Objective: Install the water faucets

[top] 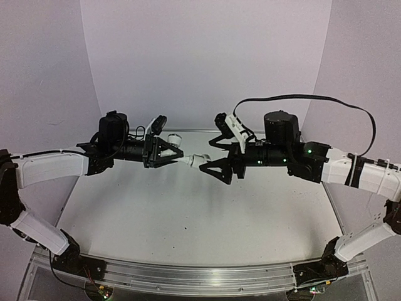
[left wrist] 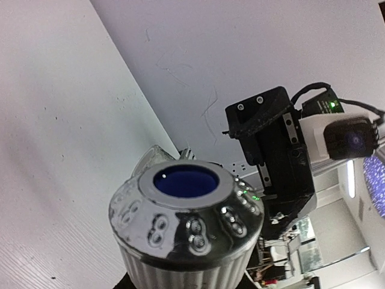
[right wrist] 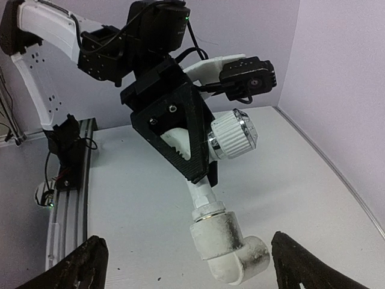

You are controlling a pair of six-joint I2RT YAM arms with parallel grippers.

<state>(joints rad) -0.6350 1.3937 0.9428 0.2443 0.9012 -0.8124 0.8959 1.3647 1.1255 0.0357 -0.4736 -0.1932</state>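
The elbow is already on the tap's threaded end, so my left gripper will next move down to the clear white tabletop below it and release the tap there.
My left gripper (top: 177,157) is shut on the white tap body and holds it in mid-air above the table. The tap's ribbed white knob (right wrist: 233,133) with a chrome rim sticks out sideways. It fills the left wrist view (left wrist: 186,223), where its blue cap shows and my own fingers are hidden. The white elbow (right wrist: 231,244) sits on the tap's silvery threaded end, so the two parts look joined into one faucet (top: 193,161). My right gripper (top: 212,157) is open, with a fingertip on each side of the elbow (right wrist: 189,268), touching nothing.
The white table (top: 188,219) lies below both arms, with an aluminium rail (top: 188,276) along its near edge. Purple walls close the back and sides. The right arm's black cable (top: 301,97) loops above it.
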